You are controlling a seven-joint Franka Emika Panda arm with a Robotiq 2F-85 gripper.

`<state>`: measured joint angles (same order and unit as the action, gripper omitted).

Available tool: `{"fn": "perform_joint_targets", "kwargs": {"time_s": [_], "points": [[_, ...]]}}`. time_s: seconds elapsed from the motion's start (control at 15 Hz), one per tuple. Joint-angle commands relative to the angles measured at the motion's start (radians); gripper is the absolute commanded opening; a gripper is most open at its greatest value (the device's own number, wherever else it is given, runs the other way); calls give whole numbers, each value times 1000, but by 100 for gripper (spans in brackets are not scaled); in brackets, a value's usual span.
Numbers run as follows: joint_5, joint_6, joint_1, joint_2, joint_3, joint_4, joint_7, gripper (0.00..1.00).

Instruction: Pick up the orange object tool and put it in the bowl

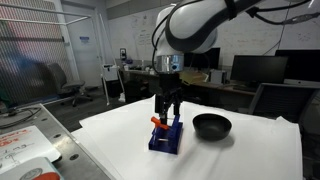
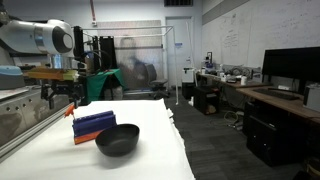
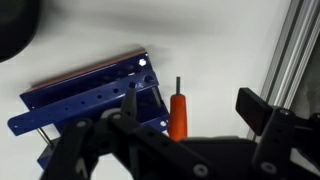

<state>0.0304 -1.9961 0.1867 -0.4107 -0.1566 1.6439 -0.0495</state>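
Note:
I will move my gripper down to the tool's handle next, away from the bowl, because the orange tool is still below my open fingers.
The orange tool, short with a thin dark tip, sits right beside the dark blue slotted rack in the wrist view. It also shows in an exterior view at the rack's edge. My gripper is open, with one finger on each side of the tool and neither touching it. In an exterior view the gripper hangs just above the rack. The black bowl stands on the table beside the rack. It shows in the other exterior view too, and as a dark edge in the wrist view.
The white table ends close behind the bowl. A metal frame post stands near the gripper's side. Desks, monitors and chairs fill the room beyond the table. A second work surface with clutter lies beside the table.

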Motion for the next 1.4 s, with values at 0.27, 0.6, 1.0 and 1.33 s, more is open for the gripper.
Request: {"fn": "perform_joint_targets", "kwargs": {"time_s": [0.27, 0.6, 1.0, 1.33], "points": [[-27, -201, 52, -39, -5, 7, -6, 100], [-105, -356, 77, -69, 30, 15, -68, 100], [-215, -288, 114, -59, 82, 11, -178, 75], [-243, -247, 121, -62, 87, 8, -210, 42]]}}
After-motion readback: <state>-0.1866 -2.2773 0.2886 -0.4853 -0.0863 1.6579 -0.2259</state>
